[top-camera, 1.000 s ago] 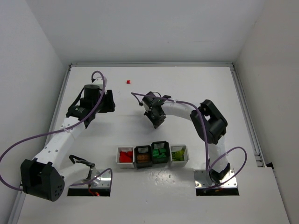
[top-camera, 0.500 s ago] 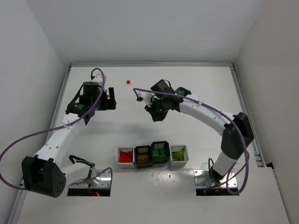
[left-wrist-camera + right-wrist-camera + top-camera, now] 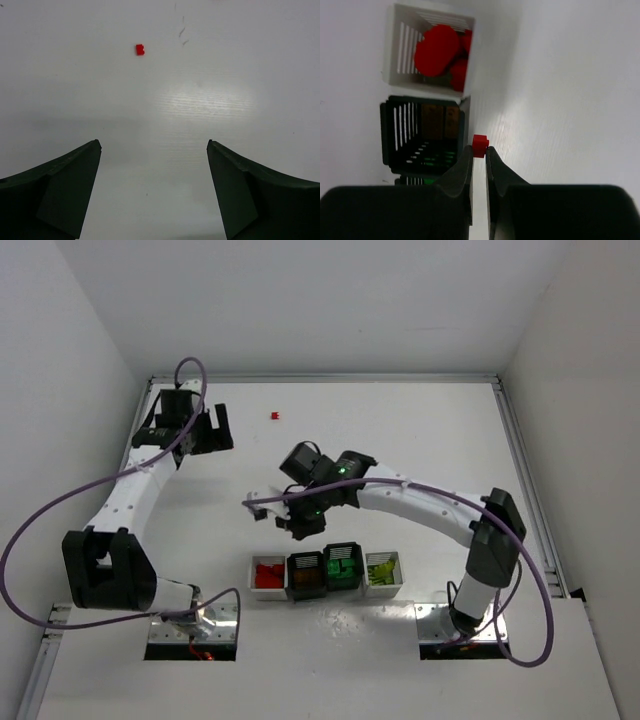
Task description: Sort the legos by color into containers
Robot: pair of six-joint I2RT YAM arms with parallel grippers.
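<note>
The white bin of red legos is back from my right gripper and to its left in the top view, so I will carry the matching red lego over that bin next.
My right gripper (image 3: pixel 479 148) is shut on a small red lego (image 3: pixel 480 145) pinched at its fingertips. It hangs just beyond the row of containers (image 3: pixel 326 573), close to the white bin of red legos (image 3: pixel 430 50) and the black bin of orange-brown legos (image 3: pixel 422 130). From above, the right gripper (image 3: pixel 300 527) sits just behind the red bin (image 3: pixel 269 576) and the orange bin (image 3: pixel 306 574). The green bin (image 3: pixel 342 567) and the yellow-green bin (image 3: pixel 382 572) follow to the right. Another red lego (image 3: pixel 140 49) lies alone on the table at the back (image 3: pixel 274 416). My left gripper (image 3: pixel 154 145) is open and empty, some way short of it.
The left gripper (image 3: pixel 218 428) is near the table's back left corner, close to the left wall rail (image 3: pixel 140 430). A purple cable (image 3: pixel 256 503) runs from the right wrist back along the arm and loops to the right of the bins. The right arm's links (image 3: pixel 430 505) span the table's middle.
The right arm swung forward and left from mid-table to the bins, carrying the red lego. The left arm moved toward the back left and its jaws opened wider.
</note>
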